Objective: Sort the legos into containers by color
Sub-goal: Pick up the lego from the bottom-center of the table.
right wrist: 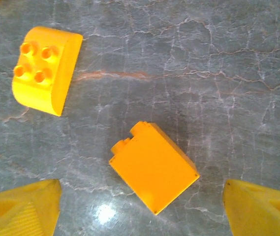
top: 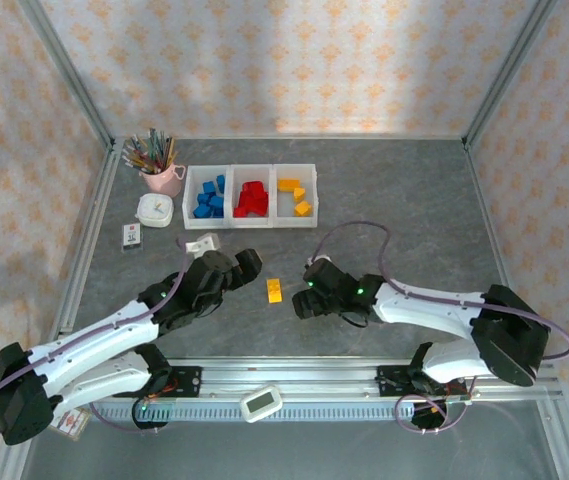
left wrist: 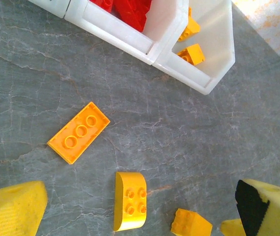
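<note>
The right gripper will go down next with its fingers on both sides of the yellow-orange brick, then close on the brick's body.
Three joined white containers stand at the back: blue legos in the left one [top: 209,197], red in the middle [top: 252,198], yellow-orange in the right [top: 296,195]. One yellow-orange lego [top: 275,290] lies on the table between the arms. My left gripper [top: 244,265] [left wrist: 140,209] is open above a rounded yellow brick [left wrist: 130,200]; a flat plate [left wrist: 78,132] and a small brick [left wrist: 191,223] lie nearby. My right gripper [top: 306,295] [right wrist: 140,206] is open, and a yellow-orange brick [right wrist: 154,167] lies on its side between its fingers, untouched. The rounded brick [right wrist: 46,69] sits farther out.
A pink cup of pencils [top: 161,165], a white round object [top: 154,209] and a small card [top: 132,236] sit left of the bins. A metal rail [top: 294,380] runs along the front edge.
</note>
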{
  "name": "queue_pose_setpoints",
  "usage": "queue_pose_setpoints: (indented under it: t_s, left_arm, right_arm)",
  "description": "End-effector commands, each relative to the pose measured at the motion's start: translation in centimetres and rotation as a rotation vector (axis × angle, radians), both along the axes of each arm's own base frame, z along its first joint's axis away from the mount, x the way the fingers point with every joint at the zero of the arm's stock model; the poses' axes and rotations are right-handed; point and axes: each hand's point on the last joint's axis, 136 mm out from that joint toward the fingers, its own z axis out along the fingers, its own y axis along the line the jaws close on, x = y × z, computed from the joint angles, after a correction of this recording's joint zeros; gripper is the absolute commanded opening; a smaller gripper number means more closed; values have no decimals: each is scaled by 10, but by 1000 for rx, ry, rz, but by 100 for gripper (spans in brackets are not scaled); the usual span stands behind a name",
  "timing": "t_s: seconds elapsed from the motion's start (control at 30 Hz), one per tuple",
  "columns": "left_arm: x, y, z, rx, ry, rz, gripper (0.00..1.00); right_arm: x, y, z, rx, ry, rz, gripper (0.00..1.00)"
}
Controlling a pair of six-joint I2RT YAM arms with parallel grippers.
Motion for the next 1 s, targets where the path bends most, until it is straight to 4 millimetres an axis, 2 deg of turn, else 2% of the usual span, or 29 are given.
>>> queue_pose_setpoints:
  t_s: [0.0, 0.13, 0.43, 0.77, 0.87, 0.97]
  left_arm:
    - [-3, 12, -6, 17, 6, 45, 99]
    - [-5, 12, -7, 22, 14, 42, 99]
    - [-4, 13, -8, 32, 12, 46, 99]
    - [-4, 16, -7, 48, 7, 54, 99]
    - [-2, 16, -3, 47, 0, 60, 99]
    - [-1, 17, 0, 53, -2, 63, 99]
  right_arm:
    - [8, -9, -13, -66, -29, -47, 85]
    - [18, -8, -17, -123, -54, -46, 84]
    - [45, -13, -18, -182, -94, -116, 68]
    - [39, -5, -29, -151, -33, -79, 41]
    - [40, -4, -27, -137, -35, -85, 34]
    - [43, 3, -16, -94, -48, -83, 27]
